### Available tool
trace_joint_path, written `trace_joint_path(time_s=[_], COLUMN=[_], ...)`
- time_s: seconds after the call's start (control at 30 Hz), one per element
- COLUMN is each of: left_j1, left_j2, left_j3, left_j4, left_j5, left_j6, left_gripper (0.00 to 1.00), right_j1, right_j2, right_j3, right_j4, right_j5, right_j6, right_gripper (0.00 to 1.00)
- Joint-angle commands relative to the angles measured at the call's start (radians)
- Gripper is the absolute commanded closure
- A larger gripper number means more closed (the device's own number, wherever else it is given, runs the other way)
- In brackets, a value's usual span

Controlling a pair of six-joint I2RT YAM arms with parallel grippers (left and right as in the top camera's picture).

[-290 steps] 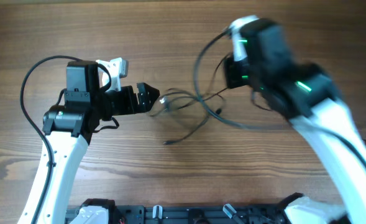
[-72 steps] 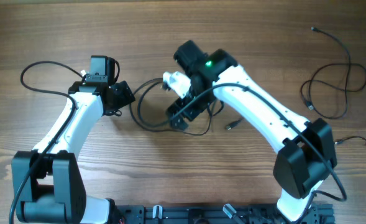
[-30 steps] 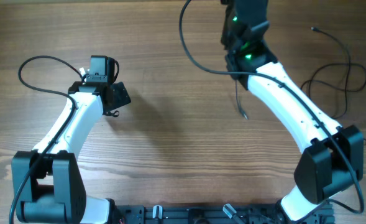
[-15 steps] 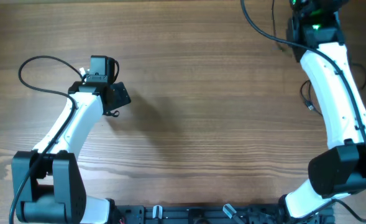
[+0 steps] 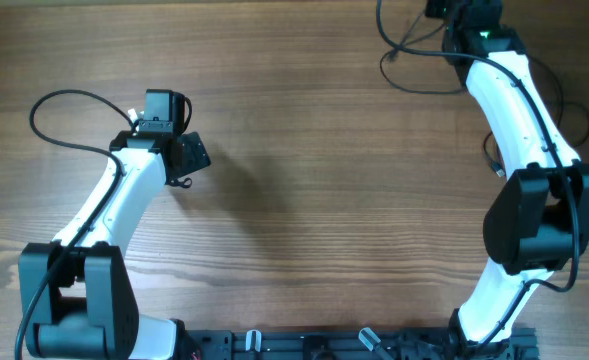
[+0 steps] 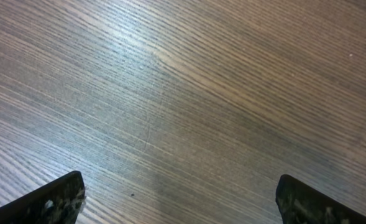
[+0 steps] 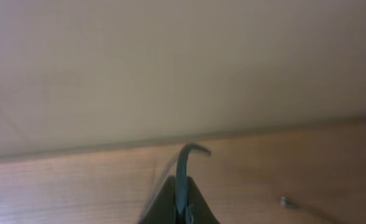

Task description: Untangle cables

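My right gripper draws back from the table's far edge next and tilts down to release the cable over bare wood, clear of the other cables.
My right gripper [image 5: 440, 12] is far back on the right of the table, shut on a thin black cable [image 5: 406, 62] that hangs from it in loose loops. In the right wrist view the fingers [image 7: 181, 202] pinch this cable [image 7: 184, 163], which curls up above them. More thin black cables [image 5: 493, 160] lie at the right edge, partly hidden by the right arm. My left gripper [image 5: 196, 155] is open and empty at the left, over bare wood; its fingertips [image 6: 179, 200] show wide apart in the left wrist view.
The wooden table [image 5: 294, 220] fills the overhead view. A small plug end [image 7: 284, 200] lies on the wood to the right of my right fingers. A pale wall [image 7: 170, 62] rises behind the table's far edge. A black rail [image 5: 314, 345] runs along the front edge.
My right arm has lifted the cable from the table's middle and swung it to the far right back, now shifting slightly left. My left arm has moved down and back to the left.
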Motion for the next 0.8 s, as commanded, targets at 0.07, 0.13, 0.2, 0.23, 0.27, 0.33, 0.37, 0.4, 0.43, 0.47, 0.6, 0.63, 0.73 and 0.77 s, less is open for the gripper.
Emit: trace_joint_path(time_s=[0.07, 0.13, 0.2, 0.23, 0.27, 0.33, 0.37, 0.4, 0.43, 0.47, 0.6, 0.63, 0.73, 0.77], left_j1=[0.006, 0.006, 0.006, 0.006, 0.006, 0.006, 0.006, 0.006, 0.006, 0.006, 0.006, 0.006, 0.006, 0.006], left_j2=[0.001, 0.001, 0.001, 0.001, 0.001, 0.001, 0.001, 0.001, 0.001, 0.001, 0.001, 0.001, 0.001, 0.001], left_j3=[-0.004, -0.004, -0.004, -0.004, -0.004, -0.004, -0.004, -0.004, -0.004, -0.004, -0.004, -0.004, -0.004, -0.004], left_j4=[0.000, 0.001, 0.000, 0.001, 0.001, 0.001, 0.001, 0.001, 0.001, 0.001, 0.001, 0.001, 0.000, 0.001], left_j5=[-0.020, -0.020, -0.020, -0.020, -0.020, -0.020, -0.020, -0.020, -0.020, -0.020, -0.020, -0.020, -0.020, -0.020], left_j6=[0.012, 0.012, 0.012, 0.012, 0.012, 0.012, 0.012, 0.012, 0.012, 0.012, 0.012, 0.012, 0.012, 0.012], left_gripper=[0.00, 0.00, 0.00, 0.00, 0.00, 0.00, 0.00, 0.00, 0.00, 0.00, 0.00, 0.00, 0.00, 0.00], right_j1=[0.000, 0.000, 0.000, 0.000, 0.000, 0.000, 0.000, 0.000, 0.000, 0.000, 0.001, 0.001, 0.002, 0.003], right_j2=[0.002, 0.002, 0.002, 0.002, 0.002, 0.002, 0.002, 0.002, 0.002, 0.002, -0.017, -0.032, -0.112, -0.142], right_j3=[0.003, 0.003, 0.003, 0.003, 0.003, 0.003, 0.003, 0.003, 0.003, 0.003, 0.003, 0.003, 0.003, 0.003], right_j4=[-0.230, -0.321, -0.393, -0.463, -0.507, -0.578, -0.606, -0.630, -0.653, -0.669, -0.758, -0.789, -0.886, -0.922], right_j5=[-0.011, -0.011, -0.012, -0.029, -0.047, -0.061, -0.061, -0.061, -0.061, -0.061, -0.061, -0.061, -0.061, -0.061], right_j6=[0.008, 0.007, 0.007, 0.007, 0.007, 0.006, 0.006, 0.006, 0.006, 0.006, 0.006, 0.002, -0.028, -0.027], right_gripper=[0.95, 0.95, 0.89, 0.74, 0.48, 0.19, 0.01, 0.00, 0.00, 0.00, 0.00, 0.00, 0.00, 0.00])
